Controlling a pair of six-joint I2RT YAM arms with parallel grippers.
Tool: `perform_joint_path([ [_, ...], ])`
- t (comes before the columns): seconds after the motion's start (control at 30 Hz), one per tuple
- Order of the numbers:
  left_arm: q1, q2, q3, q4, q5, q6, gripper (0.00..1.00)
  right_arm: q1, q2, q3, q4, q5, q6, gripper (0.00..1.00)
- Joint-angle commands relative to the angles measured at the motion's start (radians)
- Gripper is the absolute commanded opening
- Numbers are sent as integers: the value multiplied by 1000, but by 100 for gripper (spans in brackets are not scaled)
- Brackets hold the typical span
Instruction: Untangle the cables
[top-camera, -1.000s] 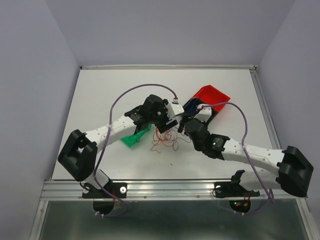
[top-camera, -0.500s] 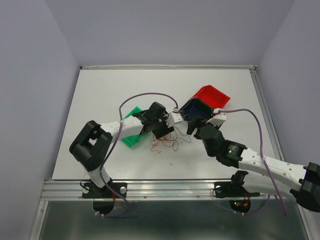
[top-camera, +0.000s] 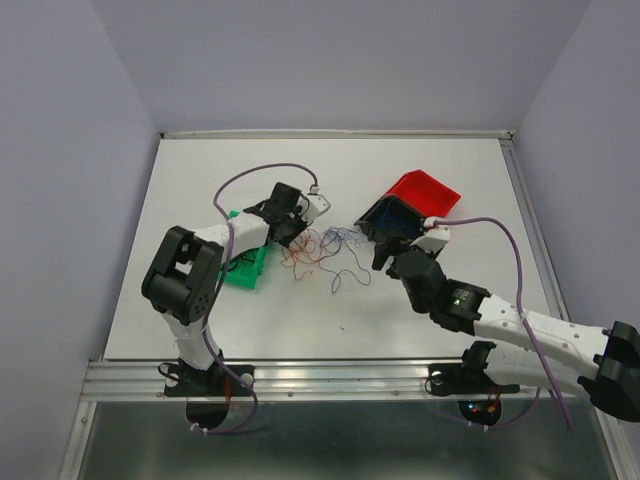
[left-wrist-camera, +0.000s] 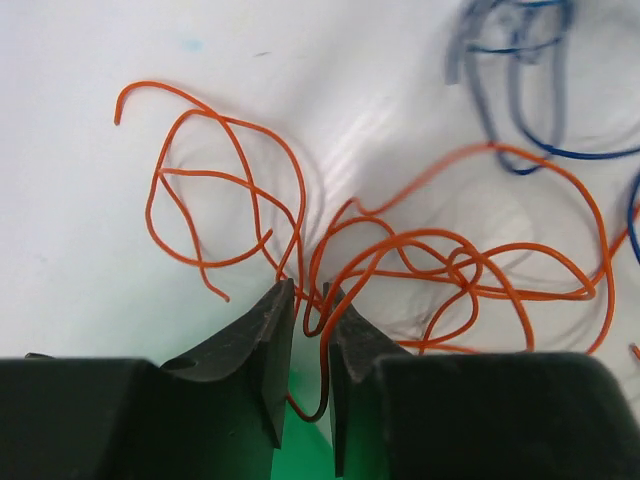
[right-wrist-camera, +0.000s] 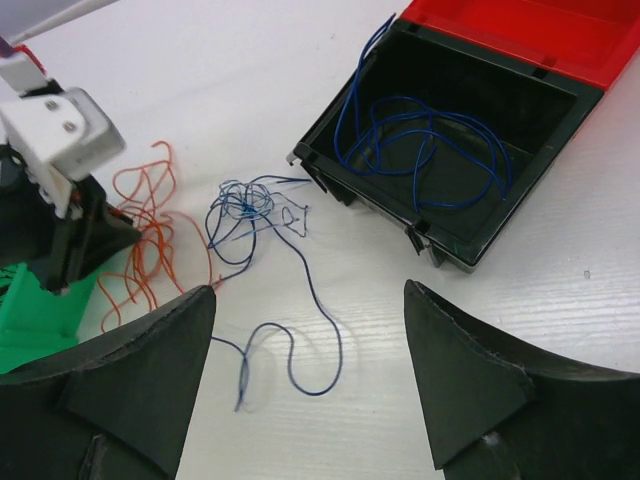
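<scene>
My right gripper lowers and shifts to the left in the top view onto the piece of blue cable trailing from its heap next, since it lies on open table.
The cables lie in a loose tangle on the white table. Curly orange cables sit on the left, and thin blue cables lie to their right. My left gripper is down at the orange tangle. Its jaws stand a narrow gap apart, and an orange strand is held between them. My right gripper hovers wide open over a trailing blue strand and holds nothing. More blue cable lies inside the black bin.
The black bin sits right of the tangle, with a red bin against its far side. A green bin lies just left of and under my left gripper.
My left gripper has narrowed its jaws and moved back and to the left. The orange cables and the green bin shifted with it, and the tangle has spread. The right arm pulled back to the right.
</scene>
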Motion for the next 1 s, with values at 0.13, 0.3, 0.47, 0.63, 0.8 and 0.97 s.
perform_joint_path([
  [0.13,55,-119,2,37,168,5,22,-4,112,39,24,-31,-17,80],
  [0.3,41,-265,-31,41,235,-5,13,-4,202,73,86,-87,-65,79],
  [0.47,41,-435,-93,92,259,-18,5,-4,293,64,279,-222,-190,80],
  [0.63,41,-543,-150,144,262,-24,1,-4,418,84,399,-276,-241,93],
  [0.8,41,-618,-179,204,203,-38,0,-4,596,226,372,-218,-241,96],
  [0.97,41,-719,-248,299,164,-45,0,-7,794,354,341,-160,-253,95],
])
